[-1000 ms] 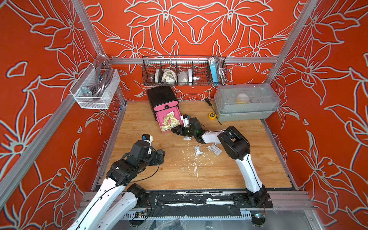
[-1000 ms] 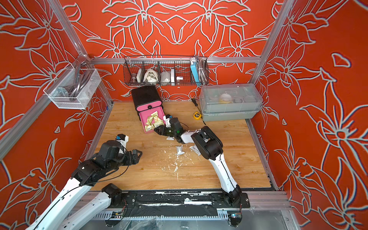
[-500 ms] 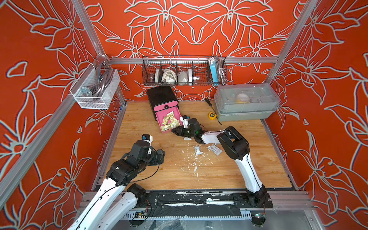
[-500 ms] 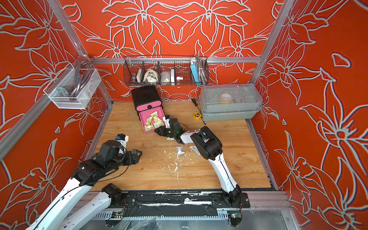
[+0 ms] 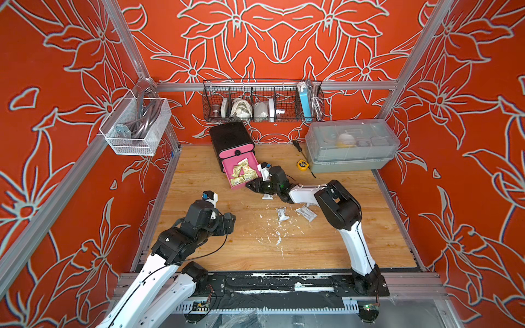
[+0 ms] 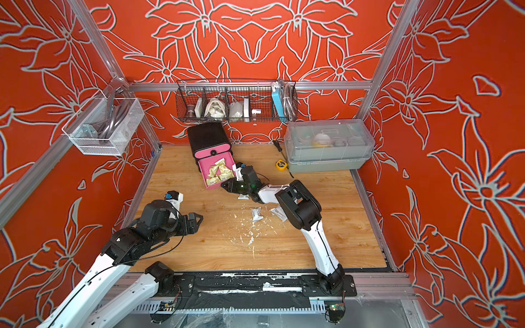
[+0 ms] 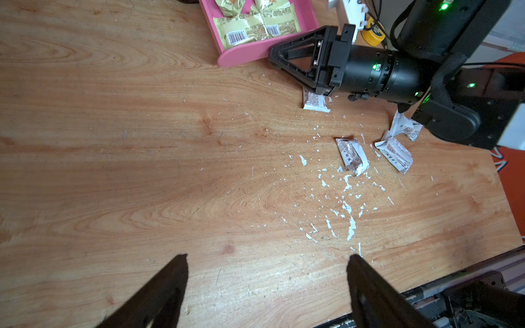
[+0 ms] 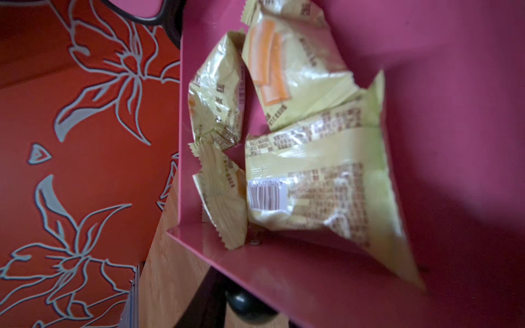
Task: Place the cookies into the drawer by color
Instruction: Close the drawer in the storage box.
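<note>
My right gripper will push the pink drawer shut, outward toward the black drawer chest (image 5: 231, 140), then release the knob, as only white cookies remain outside.
The drawer chest (image 5: 230, 136) is black and stands at the back of the table. One pink drawer (image 5: 226, 170) is pulled out and holds several yellow cookies (image 5: 241, 173) (image 8: 312, 184). My right gripper (image 5: 251, 186) lies low at the front of this drawer. It is shut on the round black knob (image 8: 250, 305); only one finger (image 8: 199, 298) shows. White cookies (image 5: 282, 213) (image 7: 352, 156) lie on the wood by the right arm, one (image 7: 315, 102) right under the gripper. My left gripper (image 5: 230, 223) (image 7: 267, 257) hovers open over bare wood at the front left, holding nothing.
A grey lidded box (image 5: 352, 147) stands at the back right, with a yellow tape measure (image 5: 301, 164) and a screwdriver (image 5: 297, 144) beside it. A wire basket (image 5: 261, 102) hangs on the back wall and a white one (image 5: 136, 127) on the left wall. White crumbs (image 5: 277, 238) litter the middle.
My right gripper has narrowed around the drawer's knob and edged slightly toward the drawer. The left arm has not moved.
</note>
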Motion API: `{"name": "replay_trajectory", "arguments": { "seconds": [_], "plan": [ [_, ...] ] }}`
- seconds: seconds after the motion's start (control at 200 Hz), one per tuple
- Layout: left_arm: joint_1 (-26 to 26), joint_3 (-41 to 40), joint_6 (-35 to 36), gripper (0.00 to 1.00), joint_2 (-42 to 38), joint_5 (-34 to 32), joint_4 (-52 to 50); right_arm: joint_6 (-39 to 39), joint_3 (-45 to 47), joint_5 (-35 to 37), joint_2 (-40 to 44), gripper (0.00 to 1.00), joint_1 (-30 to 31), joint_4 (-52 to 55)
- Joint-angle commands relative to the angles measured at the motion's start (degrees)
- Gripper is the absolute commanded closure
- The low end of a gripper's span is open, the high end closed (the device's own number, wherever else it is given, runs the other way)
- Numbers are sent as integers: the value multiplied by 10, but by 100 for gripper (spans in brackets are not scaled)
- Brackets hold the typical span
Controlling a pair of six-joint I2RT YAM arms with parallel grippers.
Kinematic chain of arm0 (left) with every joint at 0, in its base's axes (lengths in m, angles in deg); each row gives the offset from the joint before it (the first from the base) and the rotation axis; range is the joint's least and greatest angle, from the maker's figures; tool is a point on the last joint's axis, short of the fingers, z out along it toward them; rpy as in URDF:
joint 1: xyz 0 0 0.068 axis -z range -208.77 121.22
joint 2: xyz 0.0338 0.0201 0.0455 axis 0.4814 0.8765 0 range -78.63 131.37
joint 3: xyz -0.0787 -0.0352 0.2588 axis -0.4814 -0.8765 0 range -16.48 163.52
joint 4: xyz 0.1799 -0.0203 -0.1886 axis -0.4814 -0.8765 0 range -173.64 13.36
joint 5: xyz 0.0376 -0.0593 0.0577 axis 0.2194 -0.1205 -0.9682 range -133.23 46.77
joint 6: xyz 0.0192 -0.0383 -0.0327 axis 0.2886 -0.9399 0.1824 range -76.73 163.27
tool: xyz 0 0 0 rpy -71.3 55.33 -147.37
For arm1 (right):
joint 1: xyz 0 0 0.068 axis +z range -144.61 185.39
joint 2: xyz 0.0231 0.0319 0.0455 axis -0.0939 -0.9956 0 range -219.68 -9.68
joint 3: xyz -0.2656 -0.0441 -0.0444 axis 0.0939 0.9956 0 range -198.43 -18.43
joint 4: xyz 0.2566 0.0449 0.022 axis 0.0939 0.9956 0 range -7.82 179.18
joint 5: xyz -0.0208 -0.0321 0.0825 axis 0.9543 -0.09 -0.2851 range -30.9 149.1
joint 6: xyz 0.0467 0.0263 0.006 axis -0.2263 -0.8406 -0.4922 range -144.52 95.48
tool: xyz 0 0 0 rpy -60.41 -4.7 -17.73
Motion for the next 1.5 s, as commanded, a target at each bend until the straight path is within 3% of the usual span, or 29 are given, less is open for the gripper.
{"name": "replay_trajectory", "arguments": {
  "seconds": [0.0,0.22,0.45,0.591,0.981,1.211,1.396,1.491],
  "plan": [
    [-5,-2,-1,13,-8,2,9,27,-20,7,39,82,4,12],
    [-26,-4,-16,13,-32,-29,7,31,-96,12,9,82,-4,55],
    [-66,-21,-47,13,-116,-91,16,55,-211,41,-40,81,-8,117],
    [-82,-29,-49,13,-142,-83,26,54,-293,51,-91,81,-10,140],
    [-97,-24,-47,12,-111,-56,26,51,-479,109,-215,76,-16,183],
    [-100,-26,-47,13,-111,-54,28,30,-548,140,-262,65,-16,146],
    [-102,-24,-47,13,-104,-53,27,22,-566,154,-274,61,-16,117],
    [-103,-25,-47,13,-104,-53,27,6,-558,142,-275,54,-17,95]
  ]
}}
